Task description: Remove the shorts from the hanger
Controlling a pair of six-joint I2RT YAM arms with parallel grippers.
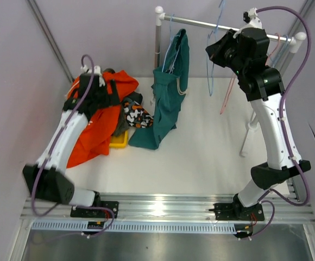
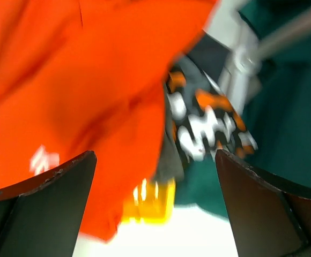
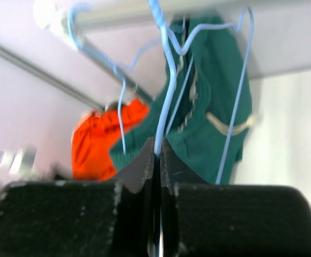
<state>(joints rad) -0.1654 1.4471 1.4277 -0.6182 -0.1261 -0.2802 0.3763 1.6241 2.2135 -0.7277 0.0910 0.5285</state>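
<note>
The right gripper descends next until the hanger wire's top end rests on the rack's bar (image 1: 201, 23) (image 3: 145, 13), then releases it, as the bar runs sideways beneath that end.
The teal shorts (image 1: 168, 98) hang on a light-blue hanger from the rack rail (image 1: 201, 23), with their lower end on the table. They also show in the right wrist view (image 3: 214, 107). My right gripper (image 1: 218, 50) is up at the rail, shut (image 3: 156, 142) on the wire of a light-blue hanger (image 3: 166, 101) next to the teal shorts. The bright orange shorts (image 1: 95, 128), camouflage shorts (image 1: 137, 116) and a strip of olive-grey fabric (image 1: 121, 124) lie heaped at the left. My left gripper (image 1: 99, 100) hovers open (image 2: 155, 155) over the orange shorts (image 2: 64, 80), holding nothing. The navy pair is not clearly visible.
A yellow bin (image 1: 119, 142) lies under the heap and shows in the left wrist view (image 2: 150, 201). A pink hanger (image 1: 229, 95) hangs from the rail at the right. The rack's posts (image 1: 158, 43) stand at the back. Purple walls close in on both sides.
</note>
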